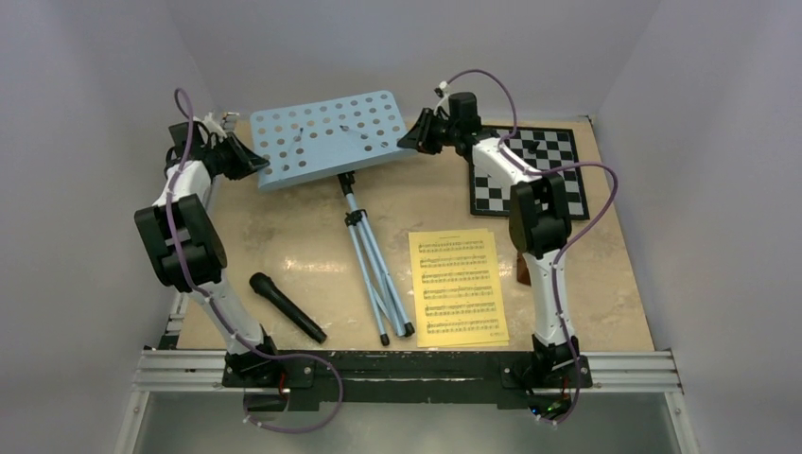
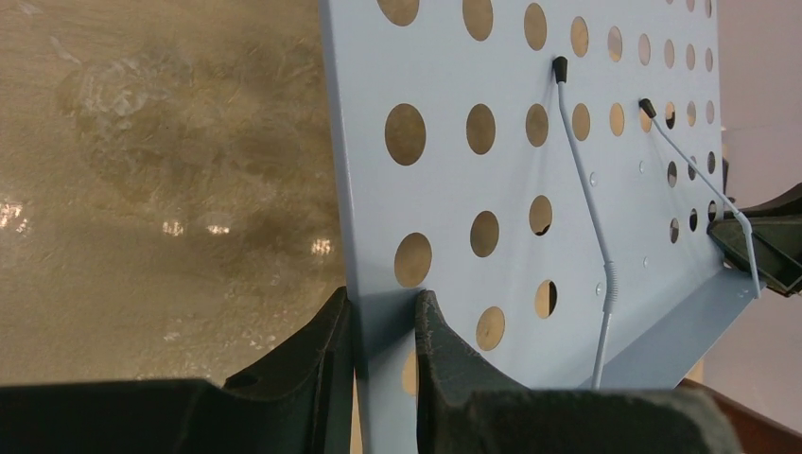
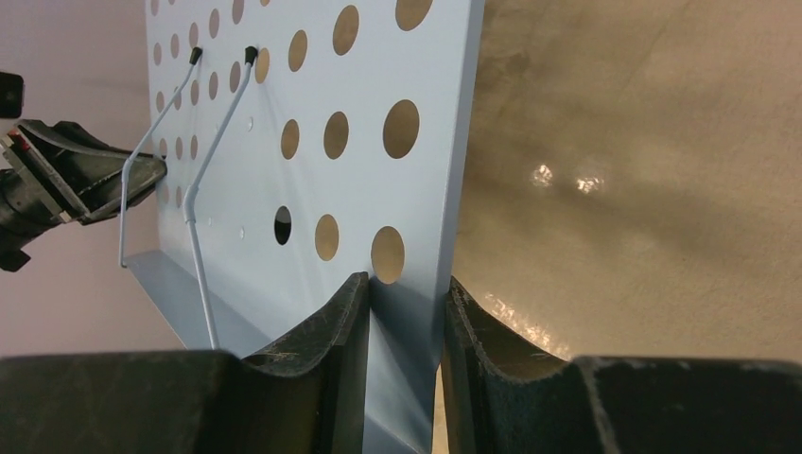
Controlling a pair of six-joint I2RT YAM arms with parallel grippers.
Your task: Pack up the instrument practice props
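Observation:
The tray still hangs above the bare tabletop [image 1: 422, 163] beside the chessboard, so my right gripper will lower the tray's edge onto it and let go.
The light-blue music stand lies on the table, its folded tripod legs [image 1: 374, 274] pointing to the near edge. Its perforated tray [image 1: 326, 137] is held at both ends. My left gripper [image 1: 248, 156] is shut on the tray's left edge, as the left wrist view shows [image 2: 383, 303] on the tray [image 2: 454, 180]. My right gripper [image 1: 416, 132] is shut on the right edge, as the right wrist view shows [image 3: 405, 288] on the tray [image 3: 359, 189]. The yellow sheet-music pages [image 1: 457, 286] lie flat right of the legs. A brown bit of the metronome [image 1: 522, 270] peeks from behind my right arm.
A black microphone [image 1: 287, 306] lies at the near left of the table. A black-and-white chessboard [image 1: 530, 170] lies at the back right, partly under my right arm. White walls close in the table on three sides.

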